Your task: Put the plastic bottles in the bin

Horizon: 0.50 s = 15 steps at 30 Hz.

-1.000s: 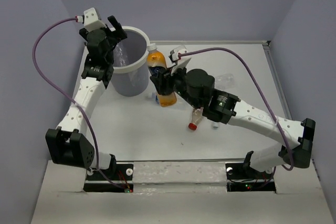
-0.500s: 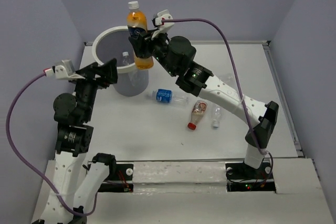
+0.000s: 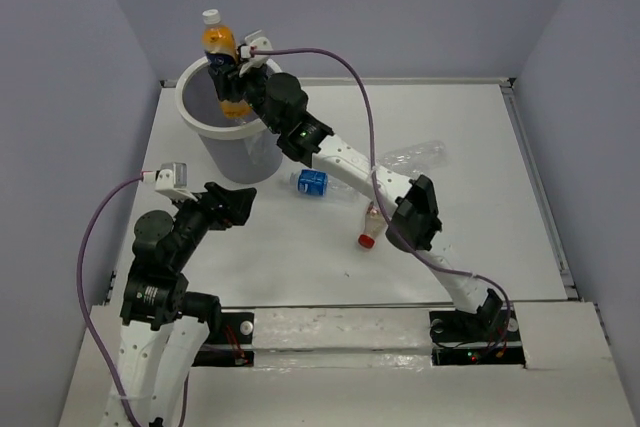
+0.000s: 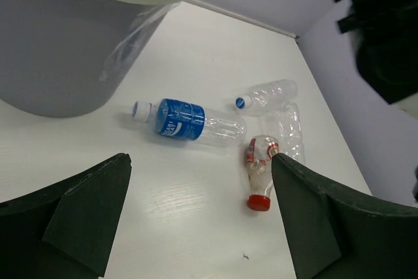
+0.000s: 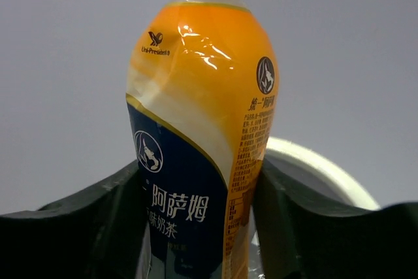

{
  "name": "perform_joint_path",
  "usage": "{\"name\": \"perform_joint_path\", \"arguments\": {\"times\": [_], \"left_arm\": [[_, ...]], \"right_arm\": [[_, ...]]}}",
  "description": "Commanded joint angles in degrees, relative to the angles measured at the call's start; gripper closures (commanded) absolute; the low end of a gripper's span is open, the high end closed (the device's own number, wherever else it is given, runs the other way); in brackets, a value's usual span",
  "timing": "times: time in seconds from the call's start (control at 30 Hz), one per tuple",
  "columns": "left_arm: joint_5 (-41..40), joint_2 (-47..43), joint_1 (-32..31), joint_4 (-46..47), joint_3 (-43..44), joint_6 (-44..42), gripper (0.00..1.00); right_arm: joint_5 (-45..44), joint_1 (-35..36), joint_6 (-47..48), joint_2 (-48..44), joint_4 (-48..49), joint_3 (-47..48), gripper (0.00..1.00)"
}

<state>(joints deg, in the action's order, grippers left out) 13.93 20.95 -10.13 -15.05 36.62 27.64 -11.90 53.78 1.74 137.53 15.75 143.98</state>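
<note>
Next, my left gripper swings right in the top view and lowers to grip the pinkish bottle's labelled body [image 3: 375, 218] [image 4: 262, 153], since it lies below and that way.
My right gripper [image 3: 232, 84] is shut on the orange bottle with a white cap [image 3: 221, 59] and holds it upright over the opening of the grey bin [image 3: 238, 155]. In the right wrist view the orange bottle [image 5: 202, 142] sits between my fingers with the bin's white rim [image 5: 315, 169] behind it. My left gripper [image 3: 236, 203] is open and empty, high over the table in front of the bin. On the table lie the blue-labelled bottle [image 3: 313, 182], the pinkish red-capped bottle [image 3: 371, 226] and two clear bottles [image 3: 418, 155].
The left wrist view shows the bin wall [image 4: 59, 57], the blue-labelled bottle [image 4: 179, 121], the pinkish bottle [image 4: 260, 161] and two clear bottles [image 4: 271, 91] [image 4: 290, 132] side by side. My right arm stretches across the table's middle. Grey walls enclose the table.
My right gripper carried the orange bottle left over the bin. My left arm drew back from the bin to the near left.
</note>
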Motion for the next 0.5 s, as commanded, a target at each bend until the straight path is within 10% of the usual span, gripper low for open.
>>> {"name": "perform_joint_path", "arguments": {"times": [0.0,0.07,0.3,0.47], "left_arm": [[8.99,-1.0,-0.15,-0.07,-1.2,0.57,0.02],[10.32,-0.91,-0.24,-0.07,-1.38,0.05,0.02],[18.73,7.06,-0.42,2.47,-1.46,-2.5,0.02],[15.09,11.04,-10.82,10.56,-2.87,1.19,0.02]], "right_arm": [[2.67,-1.31,0.2,0.71,6.58,2.27,0.31],[3.63,-1.31,0.2,0.11,5.53,2.01,0.12],[3.04,-1.31,-1.47,-15.23,-2.44,-8.08,0.07],[-3.83,-4.02,-8.31,-38.09,-2.92,-46.89,0.16]]}}
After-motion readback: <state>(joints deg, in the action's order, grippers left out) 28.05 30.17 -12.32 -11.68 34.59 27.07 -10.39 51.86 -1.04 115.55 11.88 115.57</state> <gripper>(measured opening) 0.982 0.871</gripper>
